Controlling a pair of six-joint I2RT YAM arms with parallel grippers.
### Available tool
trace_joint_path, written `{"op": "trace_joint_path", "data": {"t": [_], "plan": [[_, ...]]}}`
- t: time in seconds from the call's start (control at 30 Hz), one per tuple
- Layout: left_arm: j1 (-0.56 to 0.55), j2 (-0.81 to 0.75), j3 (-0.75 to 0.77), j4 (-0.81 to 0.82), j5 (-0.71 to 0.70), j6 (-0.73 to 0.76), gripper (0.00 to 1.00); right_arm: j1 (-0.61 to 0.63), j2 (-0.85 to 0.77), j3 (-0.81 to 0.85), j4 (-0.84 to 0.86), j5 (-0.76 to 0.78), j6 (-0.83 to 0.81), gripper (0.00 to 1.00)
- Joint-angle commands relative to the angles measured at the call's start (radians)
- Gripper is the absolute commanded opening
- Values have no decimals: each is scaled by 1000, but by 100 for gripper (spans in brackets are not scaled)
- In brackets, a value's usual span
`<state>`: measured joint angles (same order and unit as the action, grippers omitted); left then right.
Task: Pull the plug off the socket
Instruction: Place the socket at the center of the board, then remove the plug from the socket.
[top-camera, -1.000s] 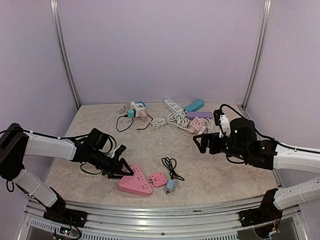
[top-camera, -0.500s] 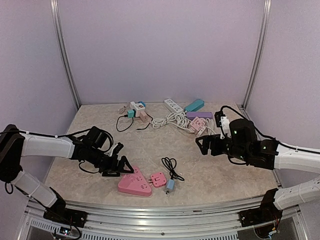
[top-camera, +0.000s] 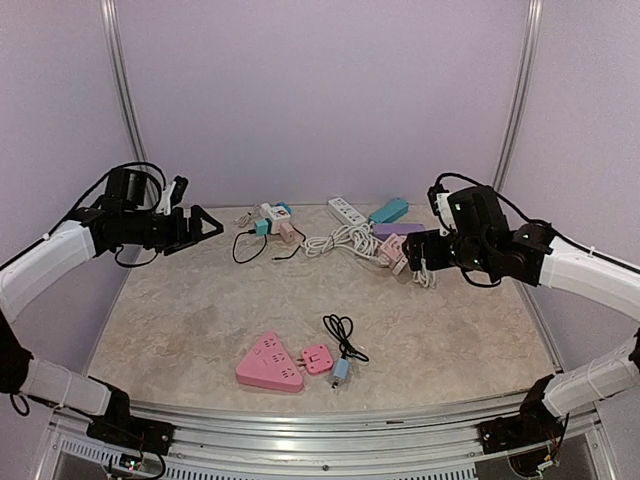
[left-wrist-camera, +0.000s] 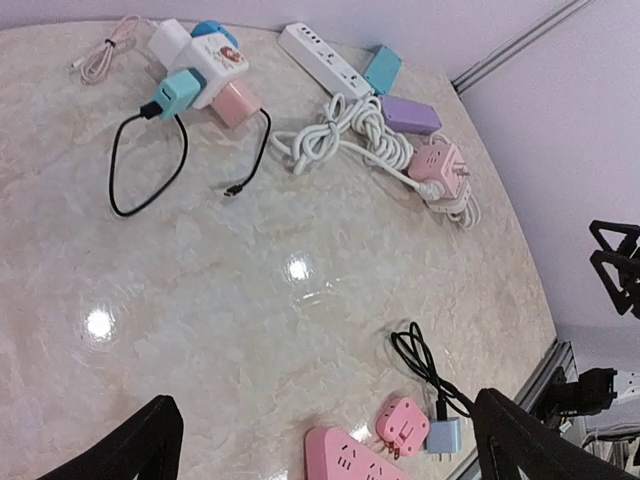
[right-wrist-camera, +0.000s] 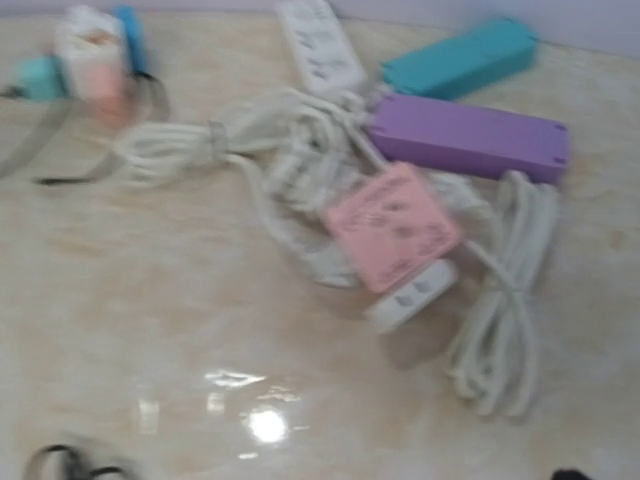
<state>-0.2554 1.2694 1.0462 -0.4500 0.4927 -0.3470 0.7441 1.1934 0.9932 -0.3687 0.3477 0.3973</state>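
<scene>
The plug's body sticks out at the side of the pink cube socket. My right gripper will move down onto the white plug (right-wrist-camera: 413, 296) below it there.
A pink triangular socket strip (top-camera: 268, 363) lies near the front edge and also shows in the left wrist view (left-wrist-camera: 345, 462). A small pink plug adapter (top-camera: 317, 357) (left-wrist-camera: 402, 423) lies right beside it with its prongs showing, next to a blue charger (top-camera: 341, 372) on a black cable (top-camera: 343, 330). My left gripper (top-camera: 205, 228) (left-wrist-camera: 325, 400) is open and empty, raised high at the back left, far from the strip. My right gripper (top-camera: 418, 262) is raised at the right above a pink cube socket (top-camera: 395, 245) (right-wrist-camera: 392, 225), open and empty. Its fingers are almost out of the blurred right wrist view.
At the back lie a white power strip (top-camera: 345, 210) with coiled white cord (top-camera: 340, 240), a teal strip (top-camera: 388, 210), a purple strip (top-camera: 398, 229) and a cluster of small adapters (top-camera: 270, 220) with a black cable (top-camera: 245, 245). Metal frame posts stand at both back corners.
My left gripper left the pink strip and rose to the back left. My right gripper rose and moved back over the pink cube socket. The pink strip and adapter stayed put.
</scene>
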Motion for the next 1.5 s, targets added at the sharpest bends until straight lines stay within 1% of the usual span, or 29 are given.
{"op": "trace_joint_path", "data": {"t": [0.0,0.1,0.17,0.27,0.33,0.47,0.63,0.73,0.97,1.1,1.3,1.47], "plan": [[76,-6,53,-8,25,81,99,-116,140,67,-100,-94,-111,100],[127,-22,17,50,24,71,99,-203,249,119,-81,-169,-127,100],[149,-42,-19,85,17,69,99,-240,314,154,-57,-213,-125,99],[182,-61,-32,76,25,77,99,-250,384,185,12,-262,-181,99],[183,-77,-34,63,-12,95,99,-255,442,216,31,-258,-206,100],[183,-103,-55,65,-14,97,99,-283,572,331,-21,-250,-178,98],[183,-106,-54,65,-6,92,99,-285,655,370,2,-284,-120,95],[183,-97,-53,63,3,87,99,-285,679,369,14,-294,-101,91],[183,-91,-54,65,3,85,99,-284,683,303,59,-298,-69,82],[183,-82,-52,66,9,82,99,-284,686,286,62,-276,-59,72],[183,-75,-54,67,6,82,99,-283,634,218,115,-262,-35,70],[183,-69,-54,68,14,79,99,-283,660,218,138,-271,-19,65]]}}
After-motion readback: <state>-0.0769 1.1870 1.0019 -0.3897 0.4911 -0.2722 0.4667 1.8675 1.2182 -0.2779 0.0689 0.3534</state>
